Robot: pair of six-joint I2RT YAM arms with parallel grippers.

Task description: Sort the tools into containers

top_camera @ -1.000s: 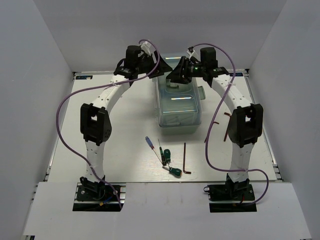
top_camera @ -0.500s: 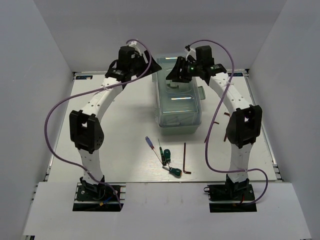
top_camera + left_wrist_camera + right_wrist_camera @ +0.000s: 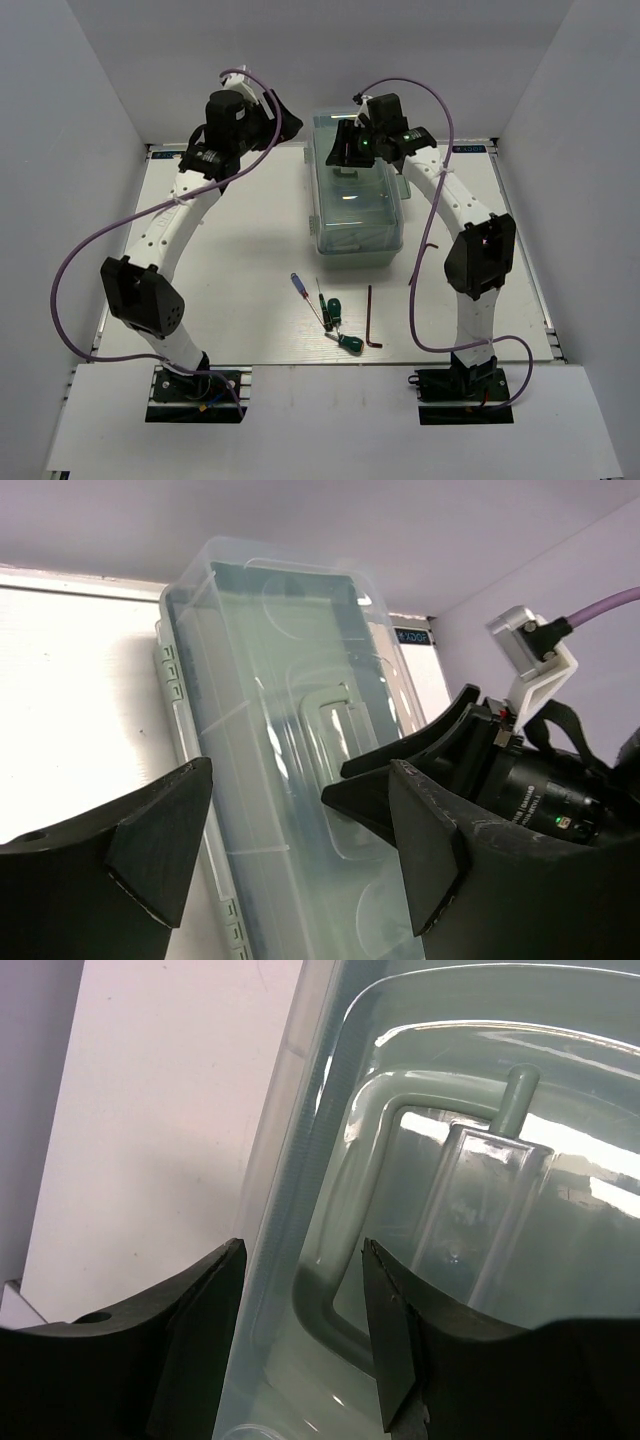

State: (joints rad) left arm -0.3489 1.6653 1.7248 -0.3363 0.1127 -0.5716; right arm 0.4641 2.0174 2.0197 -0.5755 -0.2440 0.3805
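Note:
My left gripper reaches to the right in the top view over the toolbox's closed lid next and grabs the lid handle (image 3: 346,173) (image 3: 317,755), which is on that side.
The toolbox (image 3: 358,205) stands at the back middle of the table with its translucent lid down. My right gripper (image 3: 346,152) hovers over its far end. In the right wrist view that gripper (image 3: 300,1332) is open, and a bend of the pale green lid handle (image 3: 366,1150) lies between its fingers without touching them. My left gripper (image 3: 280,112) is open and empty, off the box's far left corner, and faces the toolbox (image 3: 290,720). The tools lie on the table in front: a blue-handled screwdriver (image 3: 298,285), green-handled screwdrivers (image 3: 333,310) and a dark hex key (image 3: 370,320).
Another stubby green-handled tool (image 3: 350,343) lies near the front edge. More thin dark hex keys (image 3: 452,262) lie beside the right arm's elbow. White walls close in the table at the back and both sides. Purple cables loop off both arms.
My left arm has swung left and back, away from the toolbox's corner. The right gripper has shifted a little left over the lid's handle.

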